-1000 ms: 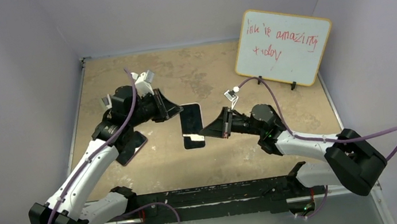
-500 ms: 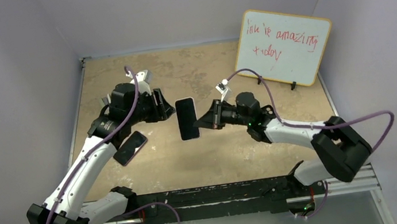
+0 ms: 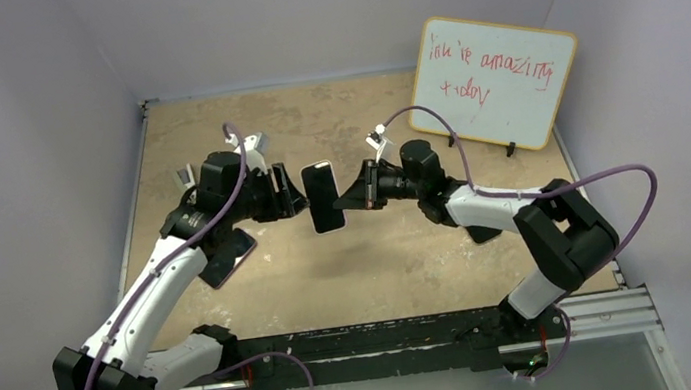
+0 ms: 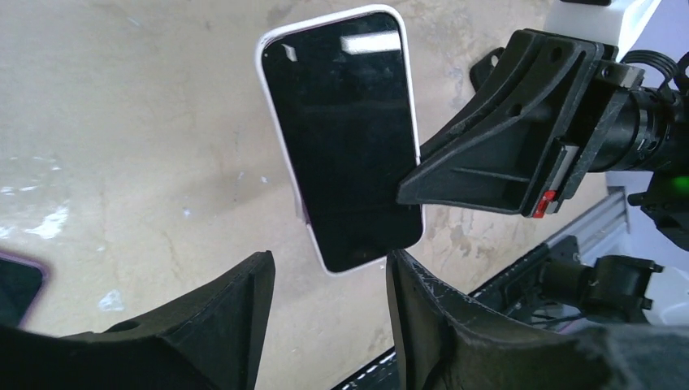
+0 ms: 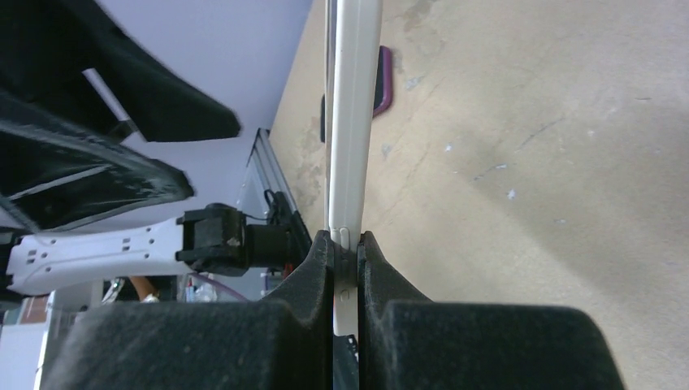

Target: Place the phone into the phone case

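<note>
The robot's right gripper holds the phone's other edge, so the left gripper should next turn and move onto the phone's free long edge (image 3: 309, 200) (image 4: 286, 148), to its right in the top view.
The phone (image 3: 323, 196) has a black screen and a white rim. My right gripper (image 3: 350, 200) is shut on its right edge and holds it above the table, screen towards the left arm. In the right wrist view the phone (image 5: 353, 122) stands edge-on between the pinching fingers of the gripper (image 5: 347, 240). My left gripper (image 3: 296, 201) is open and empty just left of the phone. In the left wrist view the phone (image 4: 345, 138) has its lower corner just beyond the gripper's (image 4: 329, 264) spread fingertips. Another phone, with a purple rim (image 3: 228, 256), lies flat on the table under the left arm.
A whiteboard (image 3: 493, 80) with red writing leans at the back right. The black mounting rail (image 3: 390, 335) runs along the near edge. Purple walls close in the left, back and right sides.
My right gripper has carried the phone down and towards the back left, from beside the table's middle to in front of the left gripper. The left gripper has turned to face it.
</note>
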Available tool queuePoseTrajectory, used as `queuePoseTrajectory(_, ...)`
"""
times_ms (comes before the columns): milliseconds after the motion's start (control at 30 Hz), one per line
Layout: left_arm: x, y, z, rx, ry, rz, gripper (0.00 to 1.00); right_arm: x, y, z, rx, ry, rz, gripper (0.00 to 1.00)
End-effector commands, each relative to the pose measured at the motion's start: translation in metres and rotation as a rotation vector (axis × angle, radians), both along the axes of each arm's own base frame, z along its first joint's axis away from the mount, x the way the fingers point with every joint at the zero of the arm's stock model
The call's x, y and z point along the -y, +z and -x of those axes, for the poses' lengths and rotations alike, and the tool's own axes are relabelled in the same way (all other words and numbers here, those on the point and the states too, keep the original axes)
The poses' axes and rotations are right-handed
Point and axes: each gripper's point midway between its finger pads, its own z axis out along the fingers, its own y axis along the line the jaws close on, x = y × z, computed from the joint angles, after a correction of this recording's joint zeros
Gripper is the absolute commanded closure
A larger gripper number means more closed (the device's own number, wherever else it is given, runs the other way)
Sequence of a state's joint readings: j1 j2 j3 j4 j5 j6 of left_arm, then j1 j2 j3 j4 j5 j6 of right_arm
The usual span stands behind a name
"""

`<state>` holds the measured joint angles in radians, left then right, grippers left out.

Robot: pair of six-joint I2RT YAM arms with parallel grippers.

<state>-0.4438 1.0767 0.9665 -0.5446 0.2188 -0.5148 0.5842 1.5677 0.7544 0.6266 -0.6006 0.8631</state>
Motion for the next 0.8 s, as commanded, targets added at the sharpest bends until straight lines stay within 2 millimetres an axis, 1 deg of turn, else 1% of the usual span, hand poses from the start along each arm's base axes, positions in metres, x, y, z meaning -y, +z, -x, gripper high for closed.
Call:
queuePoseTrajectory(0, 0.029, 0.010, -0.007, -0.011, -0.066, 0.196, 0.45, -0.007, 0.074, 0.010, 0.147, 0.099, -0.176, 1.00)
queuePoseTrajectory(100, 0.030, 0.008, -0.007, -0.013, -0.070, 0.224, 0.44, -0.002, 0.091, 0.026, 0.146, 0.140, -0.259, 1.00)
queuePoseTrajectory(233, 0.034, 0.005, -0.002, -0.018, -0.090, 0.279, 0.42, 0.005, 0.102, 0.037, 0.163, 0.141, -0.291, 1.00)
queuePoseTrajectory(333, 0.041, 0.010, 0.003, -0.016, -0.119, 0.357, 0.42, 0.006, 0.109, 0.043, 0.172, 0.160, -0.322, 1.00)
queuePoseTrajectory(400, 0.047, 0.018, 0.006, 0.002, -0.144, 0.417, 0.43, 0.007, 0.111, 0.048, 0.170, 0.180, -0.347, 1.00)
queuePoseTrajectory(467, 0.051, 0.029, 0.010, 0.017, -0.164, 0.475, 0.46, 0.007, 0.111, 0.054, 0.141, 0.207, -0.376, 1.00)
queuePoseTrajectory(533, 0.053, 0.038, 0.009, 0.034, -0.165, 0.511, 0.48, 0.008, 0.109, 0.058, 0.123, 0.221, -0.397, 1.00)
queuePoseTrajectory(600, 0.057, 0.045, 0.012, 0.041, -0.189, 0.553, 0.48, 0.010, 0.108, 0.059, 0.119, 0.219, -0.409, 1.00)
queuePoseTrajectory(700, 0.061, 0.045, 0.016, 0.025, -0.209, 0.592, 0.43, 0.009, 0.108, 0.059, 0.117, 0.216, -0.417, 1.00)
queuePoseTrajectory(767, 0.062, 0.048, 0.019, 0.032, -0.219, 0.619, 0.45, 0.009, 0.108, 0.059, 0.113, 0.220, -0.422, 1.00)
